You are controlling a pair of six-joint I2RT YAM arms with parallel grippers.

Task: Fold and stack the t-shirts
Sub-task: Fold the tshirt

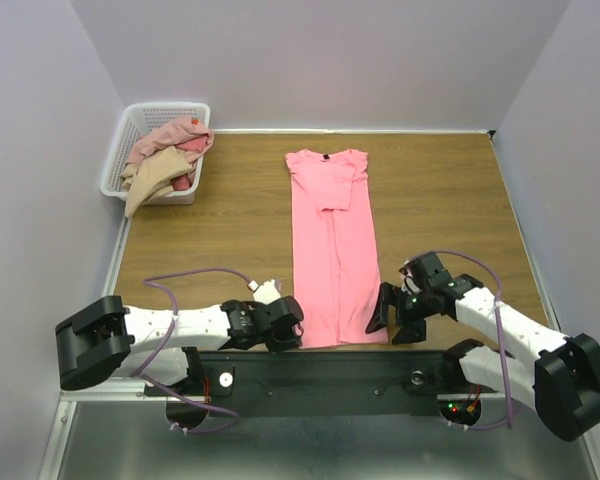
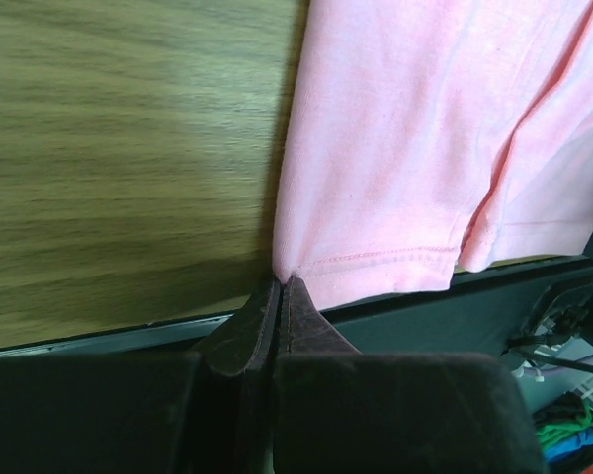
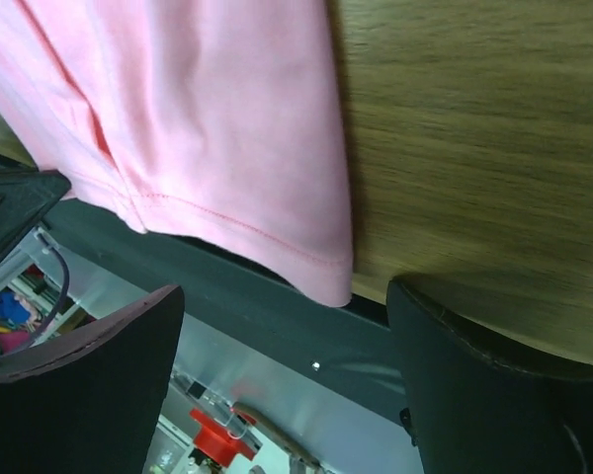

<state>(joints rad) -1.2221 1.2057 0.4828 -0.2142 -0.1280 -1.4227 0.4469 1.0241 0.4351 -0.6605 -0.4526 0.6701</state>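
Note:
My left gripper needs to lift the corner of the t-shirt's hem, carry it outward and let go of it on the folded t-shirt, short of the collar (image 1: 301,213). The t-shirt still lies at full length.
A bright salmon-pink t-shirt (image 1: 332,240) lies on the wooden table, folded lengthwise into a long strip with its collar at the far end and its hem at the near edge. My left gripper (image 1: 292,335) is at the hem's near left corner. In the left wrist view it (image 2: 280,286) is shut, with the tips pinching that corner of the shirt (image 2: 395,148). My right gripper (image 1: 385,322) is open beside the hem's near right corner. In the right wrist view its jaws (image 3: 285,296) stand wide on either side of the shirt's corner (image 3: 227,128), not touching it.
A white lattice basket (image 1: 130,130) stands at the far left corner, holding dusty pink, rose and tan shirts (image 1: 165,160) that spill over its front rim. The table's dark near edge (image 1: 330,362) runs just under the hem. Grey walls close in on three sides.

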